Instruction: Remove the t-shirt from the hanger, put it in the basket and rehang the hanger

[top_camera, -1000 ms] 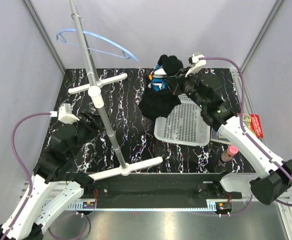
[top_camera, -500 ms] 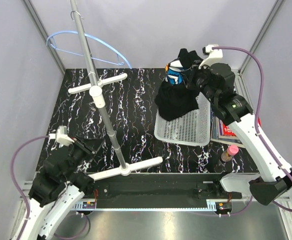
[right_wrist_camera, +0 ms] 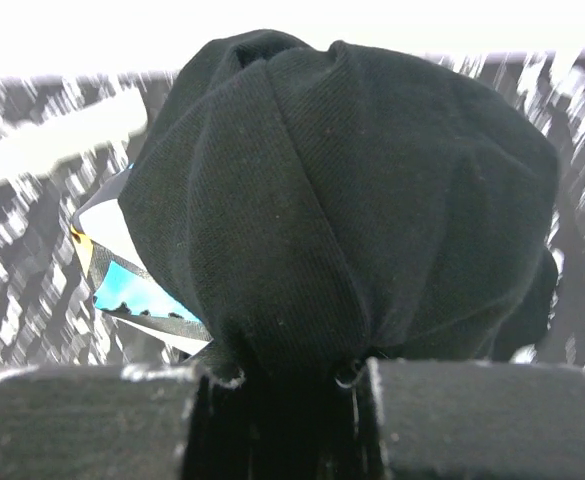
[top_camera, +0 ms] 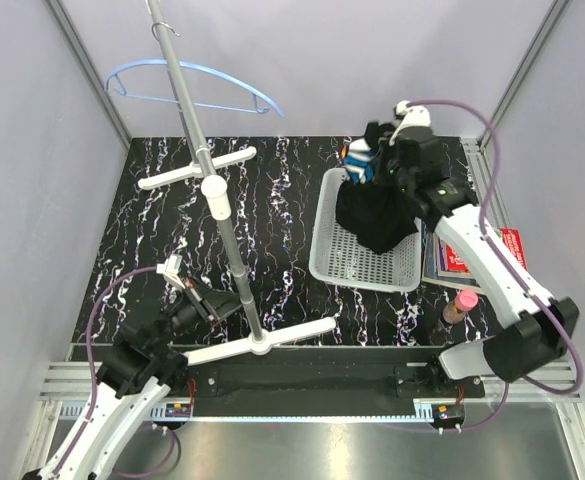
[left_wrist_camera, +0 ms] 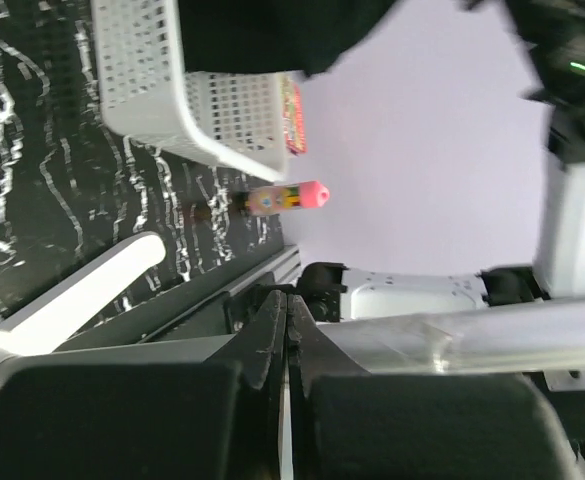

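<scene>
Next, my right gripper moves down toward the inside of the basket, since the t-shirt (top_camera: 375,208) is off the bare hanger but its print patch still hangs by the basket's far rim.
The black t-shirt (top_camera: 375,208) hangs bunched from my right gripper (top_camera: 384,150) above the white basket (top_camera: 327,262); a blue and white print patch shows at its upper left. In the right wrist view the cloth (right_wrist_camera: 342,200) fills the frame and is pinched between the jaws of my right gripper (right_wrist_camera: 282,385). The light-blue hanger (top_camera: 187,78) hangs bare from the pole stand (top_camera: 207,170) at the back left. My left gripper (top_camera: 219,300) sits low at the near left beside the pole, shut and empty (left_wrist_camera: 288,312).
The stand's white crossbars (top_camera: 197,167) and foot bar (top_camera: 262,343) lie over the black marble table (top_camera: 282,230). A pink-capped bottle (top_camera: 458,307) and a stack of books with a red one on top (top_camera: 507,250) sit right of the basket. Walls close in on both sides.
My right gripper carried the t-shirt rightwards to above the basket. My left arm drew back toward the near edge and its gripper shut. The hanger swung on the pole.
</scene>
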You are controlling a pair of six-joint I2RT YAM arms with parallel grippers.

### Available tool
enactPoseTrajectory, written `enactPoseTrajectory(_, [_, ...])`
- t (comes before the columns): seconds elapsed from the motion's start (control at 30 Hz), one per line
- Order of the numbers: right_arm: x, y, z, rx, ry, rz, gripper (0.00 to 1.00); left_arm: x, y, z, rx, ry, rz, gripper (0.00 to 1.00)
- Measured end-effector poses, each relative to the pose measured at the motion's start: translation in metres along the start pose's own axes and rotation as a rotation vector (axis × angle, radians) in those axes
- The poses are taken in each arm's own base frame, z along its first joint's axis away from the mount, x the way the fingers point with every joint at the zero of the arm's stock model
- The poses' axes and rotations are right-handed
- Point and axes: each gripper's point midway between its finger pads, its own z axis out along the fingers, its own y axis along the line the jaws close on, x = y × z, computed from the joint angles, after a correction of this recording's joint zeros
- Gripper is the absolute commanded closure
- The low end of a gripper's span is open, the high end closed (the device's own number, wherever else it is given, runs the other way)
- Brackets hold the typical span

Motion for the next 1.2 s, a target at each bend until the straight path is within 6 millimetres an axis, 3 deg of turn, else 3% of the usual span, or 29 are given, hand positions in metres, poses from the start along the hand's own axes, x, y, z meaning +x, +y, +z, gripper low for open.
enactPoseTrajectory(0.1, [0.049,0.000,0.021,-0.005,0.129,0.004,1.00,-0.001,-0.006,0.001,0.023,0.004,0.006,0.93])
enactPoseTrajectory(0.2, [0.072,0.000,0.029,-0.004,0.189,0.028,0.90,-0.001,-0.006,0.004,0.013,0.010,0.003,0.88])
enactPoseTrajectory(0.3, [0.080,-0.001,0.030,0.003,0.205,0.056,0.79,-0.005,-0.006,0.000,-0.018,-0.007,0.019,0.77])
enactPoseTrajectory(0.4, [0.082,-0.001,0.032,0.012,0.206,0.078,0.78,-0.016,-0.015,-0.007,-0.042,-0.068,0.045,0.73])
enactPoseTrajectory(0.6, [0.105,-0.008,0.039,0.049,0.249,0.095,0.81,-0.041,-0.029,-0.023,-0.076,-0.199,0.094,0.66])
enactPoseTrajectory(0.7, [0.118,-0.011,0.041,0.062,0.278,0.107,0.85,-0.049,-0.023,-0.022,-0.136,-0.231,0.105,0.60])
enactPoseTrajectory(0.8, [0.130,-0.011,0.047,0.060,0.315,0.135,0.83,-0.056,-0.016,-0.016,-0.190,-0.245,0.117,0.56])
enactPoseTrajectory(0.83, [0.138,-0.011,0.050,0.058,0.340,0.149,0.77,-0.059,-0.014,-0.013,-0.211,-0.246,0.124,0.55])
enactPoseTrajectory(0.97, [0.177,-0.014,0.055,0.067,0.454,0.188,0.29,-0.066,-0.008,0.003,-0.292,-0.218,0.155,0.51])
enactPoseTrajectory(1.07, [0.202,-0.016,0.046,0.076,0.553,0.192,0.01,-0.074,-0.011,0.018,-0.340,-0.188,0.194,0.38])
enactPoseTrajectory(1.2, [0.206,-0.022,0.026,0.105,0.612,0.172,0.00,-0.081,-0.013,0.031,-0.346,-0.181,0.247,0.29])
